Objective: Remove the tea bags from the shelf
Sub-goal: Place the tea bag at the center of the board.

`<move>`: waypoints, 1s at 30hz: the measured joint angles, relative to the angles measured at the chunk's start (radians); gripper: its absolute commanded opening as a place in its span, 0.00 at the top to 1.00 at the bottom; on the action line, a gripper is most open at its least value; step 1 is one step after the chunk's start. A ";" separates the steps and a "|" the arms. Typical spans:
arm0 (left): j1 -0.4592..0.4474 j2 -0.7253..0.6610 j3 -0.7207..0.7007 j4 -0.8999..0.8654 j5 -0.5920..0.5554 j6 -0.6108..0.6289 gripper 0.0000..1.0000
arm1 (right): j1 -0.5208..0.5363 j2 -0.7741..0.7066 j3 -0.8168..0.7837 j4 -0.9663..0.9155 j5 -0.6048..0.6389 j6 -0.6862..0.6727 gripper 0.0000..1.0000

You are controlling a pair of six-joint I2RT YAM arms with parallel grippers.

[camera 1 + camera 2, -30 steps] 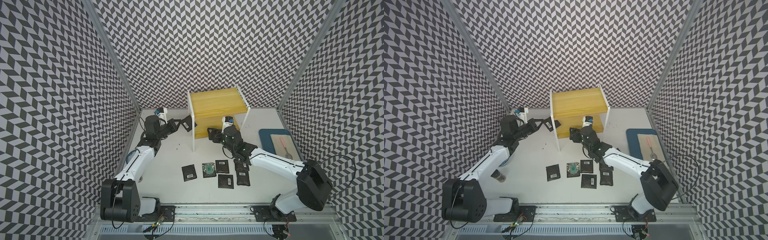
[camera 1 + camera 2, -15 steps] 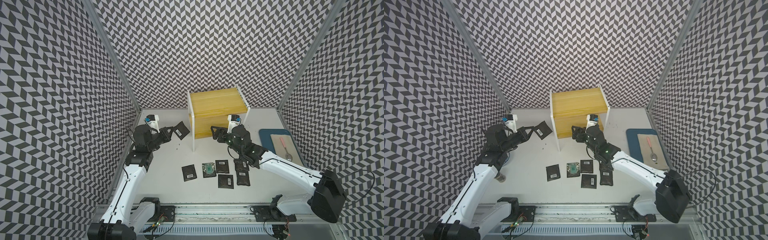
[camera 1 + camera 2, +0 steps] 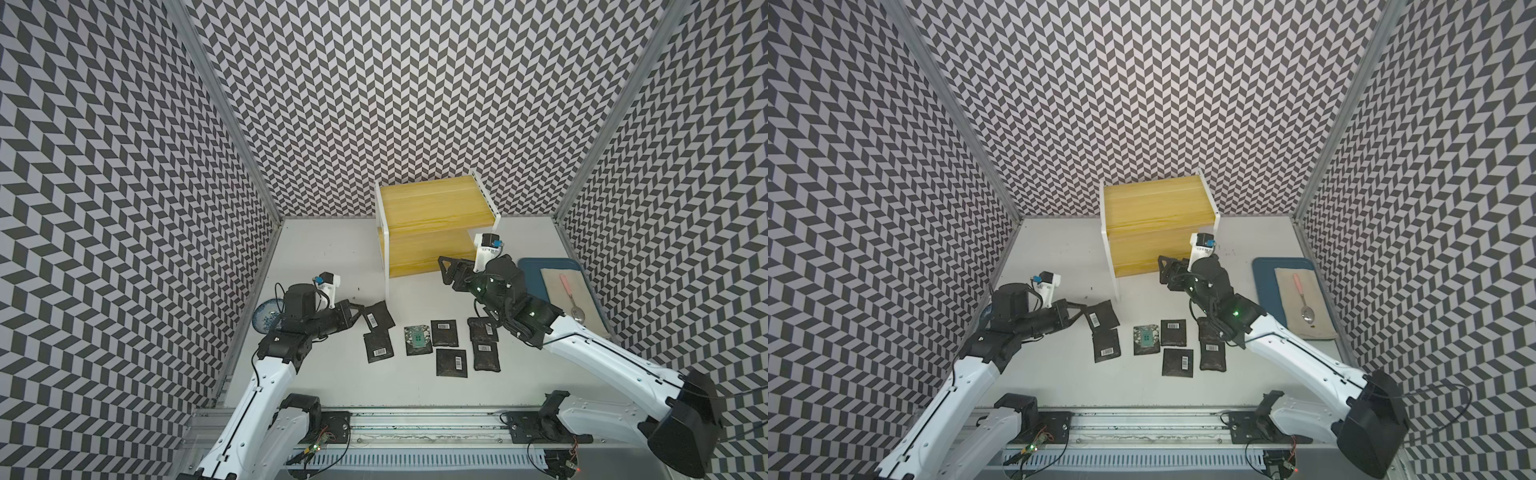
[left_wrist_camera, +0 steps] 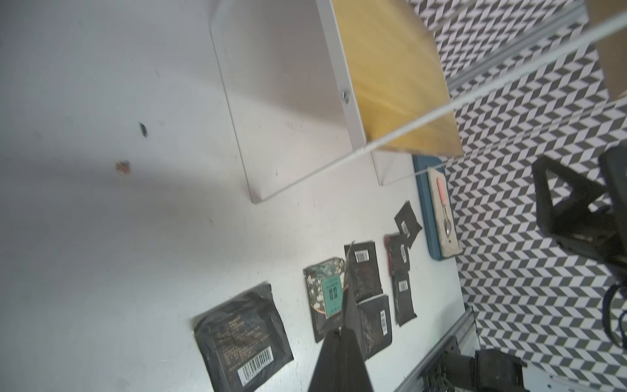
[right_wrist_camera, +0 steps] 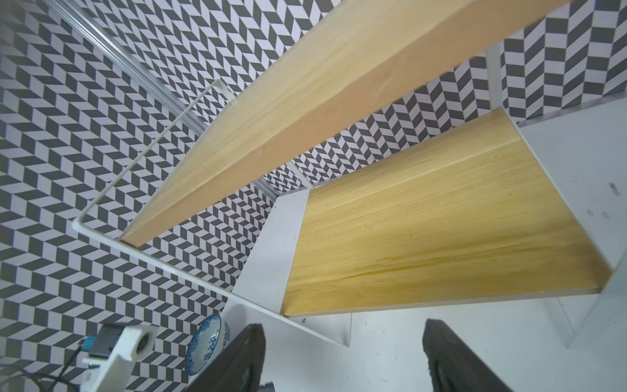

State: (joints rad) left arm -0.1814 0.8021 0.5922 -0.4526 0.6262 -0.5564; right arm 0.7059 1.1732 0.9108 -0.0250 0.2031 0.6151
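Observation:
I should move my left gripper back and down to release the tea bag over the bare tabletop in front of the green-white (image 3: 416, 368) one.
The shelf (image 3: 432, 224) stands at the back, and its yellow boards (image 5: 441, 230) are bare. My left gripper (image 3: 360, 311) is shut on a black tea bag (image 3: 378, 315), held low over the table left of the shelf's front leg. In the left wrist view that tea bag (image 4: 348, 288) shows edge-on, rising from the closed fingertips. Several tea bags lie flat on the table in front, among them a barcode one (image 3: 378, 347) and a green-white one (image 3: 417, 340). My right gripper (image 3: 451, 268) is open and empty, facing the lower board, with its fingers (image 5: 237, 359) wide apart.
A blue tray (image 3: 528, 270) at the right holds a cloth and a pink-handled spoon (image 3: 571, 295). A blue-patterned bowl (image 3: 264, 318) sits by the left wall behind my left arm. The shelf's white left front leg stands between the two grippers.
My left arm has drawn back from beside the shelf toward the front, carrying the tea bag down near those on the table. The right gripper shifted slightly right, still open.

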 measured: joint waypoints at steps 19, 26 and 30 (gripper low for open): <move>-0.385 0.171 -0.152 0.220 -0.063 -0.177 1.00 | -0.085 -0.089 -0.093 -0.060 -0.029 0.022 0.22; -0.408 0.255 -0.159 0.282 -0.069 -0.178 1.00 | -0.099 -0.089 -0.095 -0.058 -0.040 0.031 0.22; -0.431 0.318 -0.159 0.322 -0.071 -0.178 1.00 | -0.106 -0.089 -0.101 -0.058 -0.042 0.037 0.22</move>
State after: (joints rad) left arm -0.6121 1.1202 0.4328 -0.1307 0.5556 -0.7345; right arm 0.6003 1.0843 0.8097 -0.0830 0.1616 0.6518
